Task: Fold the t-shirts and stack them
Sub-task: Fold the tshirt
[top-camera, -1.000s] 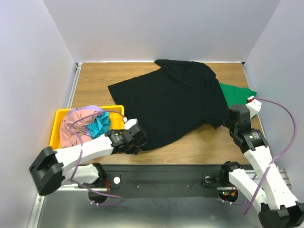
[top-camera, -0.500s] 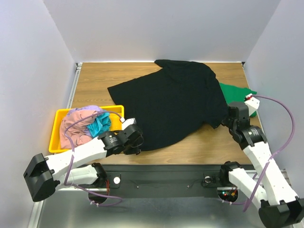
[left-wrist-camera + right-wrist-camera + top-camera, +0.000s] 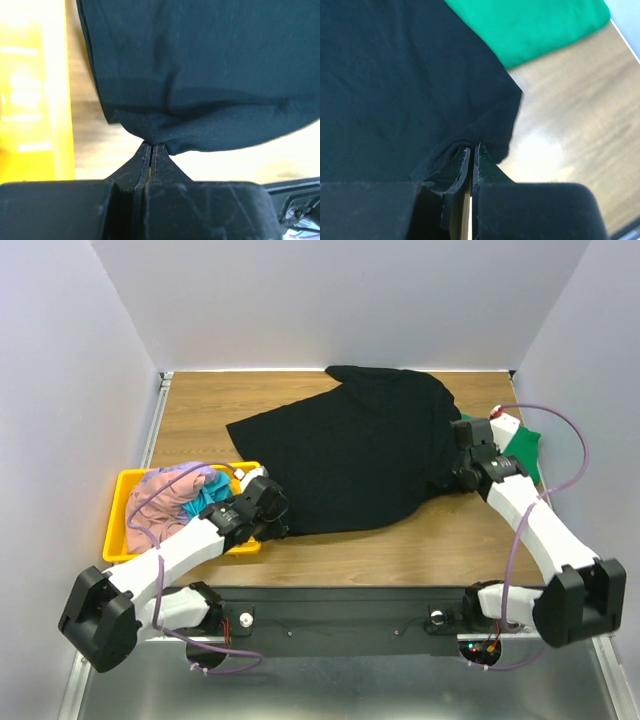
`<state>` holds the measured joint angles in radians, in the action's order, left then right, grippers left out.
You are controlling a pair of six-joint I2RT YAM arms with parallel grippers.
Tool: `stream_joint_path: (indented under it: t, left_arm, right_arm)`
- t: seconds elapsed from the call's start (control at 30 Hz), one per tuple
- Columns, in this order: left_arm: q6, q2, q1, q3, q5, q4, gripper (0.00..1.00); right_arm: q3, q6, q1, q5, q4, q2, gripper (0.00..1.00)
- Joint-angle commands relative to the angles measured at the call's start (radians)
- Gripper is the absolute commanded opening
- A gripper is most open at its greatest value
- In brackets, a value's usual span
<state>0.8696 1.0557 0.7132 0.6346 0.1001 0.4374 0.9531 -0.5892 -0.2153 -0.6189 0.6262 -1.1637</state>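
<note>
The t-shirt lies spread out, so my left gripper will next move outward along the side of the yellow bin, over the black t-shirt's edge by the bin point(image 3: 125, 75), and let go of the t-shirt's hem.
The large black t-shirt point(image 3: 360, 445) lies spread over the middle of the wooden table. My left gripper point(image 3: 268, 512) is shut on its near-left hem corner, seen pinched in the left wrist view point(image 3: 151, 145). My right gripper point(image 3: 462, 472) is shut on its near sleeve, seen in the right wrist view point(image 3: 472, 145). A green t-shirt point(image 3: 520, 445) lies flat at the right, partly under the black one, and shows in the right wrist view point(image 3: 535, 25). Dusty-pink point(image 3: 165, 502), teal point(image 3: 205, 496) and lavender tees are bunched in the yellow bin point(image 3: 125, 540).
The yellow bin stands at the table's near left, right beside my left gripper; its wall shows in the left wrist view point(image 3: 30, 100). White walls enclose the table at back and sides. A black rail runs along the near edge.
Both grippers have moved away from me with the black shirt's near edge, the right one farther. The shirt's near edge now lies farther back and the right arm covers part of the green tee.
</note>
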Motion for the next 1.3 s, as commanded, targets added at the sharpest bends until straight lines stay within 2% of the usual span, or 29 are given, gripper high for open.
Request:
stream_joint_path:
  t: [0.0,0.27,0.6,1.27]
  left_arm:
    - [-0.101,0.042,-0.067,0.033,-0.054,-0.080,0.00]
    - [-0.216,0.185,-0.168,0.129,-0.046,-0.091,0.00]
    - [-0.195,0.270,-0.248,0.177,0.004,-0.152,0.00]
    - [-0.123,0.406,-0.264,0.247,0.170,-0.160,0.00]
  right_arm:
    - [0.110,0.032,0.005,-0.064,-0.129,-0.088,0.00]
    - [0.317,0.112,0.004,-0.140,-0.189,-0.364,0.00]
    - [0.512,0.203,0.007,-0.133,-0.244,-0.637,0.01]
    - [0.748,0.324,0.033,-0.070,-0.339,-0.907,0.01]
